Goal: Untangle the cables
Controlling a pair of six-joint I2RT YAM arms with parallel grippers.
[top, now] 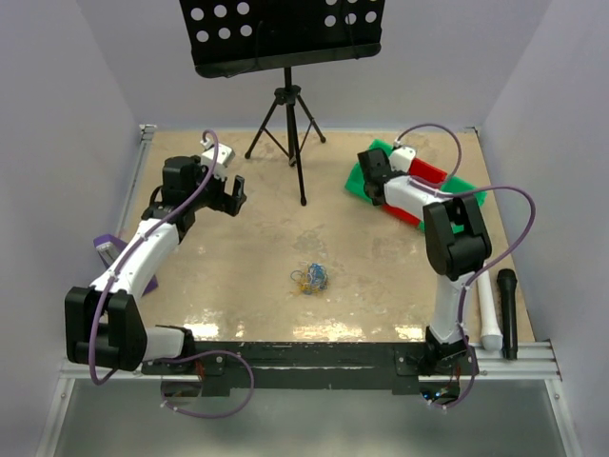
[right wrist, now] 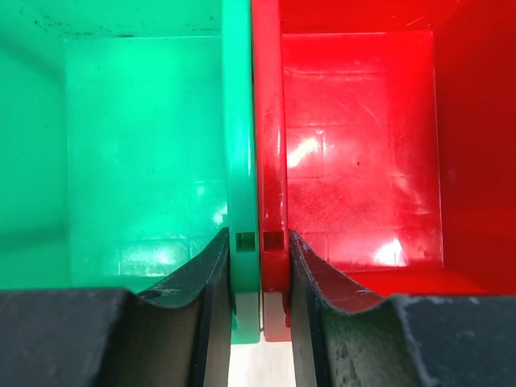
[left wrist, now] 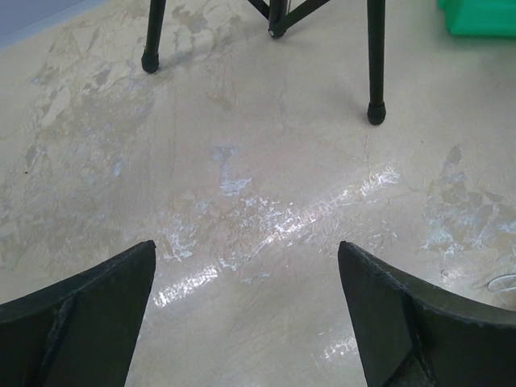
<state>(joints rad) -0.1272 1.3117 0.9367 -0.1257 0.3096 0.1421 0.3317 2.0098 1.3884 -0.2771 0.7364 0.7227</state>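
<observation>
The bins sit slanted and far off. They go back and to the left in the top view next, as my right gripper drags and turns them straight beyond the cables.
The cables [top: 311, 277] lie as a small clump of blue, yellow and white strands on the table's middle, nearer the front edge, with neither gripper near them. My left gripper [top: 233, 195] [left wrist: 246, 250] hovers open over bare tabletop at the back left, nothing between its fingers. My right gripper [top: 373, 176] [right wrist: 260, 242] is at the back right, shut on the two touching walls of a green bin [right wrist: 137, 145] and a red bin [right wrist: 363, 137], one finger inside each bin.
A music stand's tripod [top: 288, 124] stands at the back centre; its legs [left wrist: 375, 56] show ahead of the left gripper. A white tube [top: 488, 309] and a black microphone [top: 507, 309] lie along the right edge. A purple object [top: 107, 246] sits at the left edge.
</observation>
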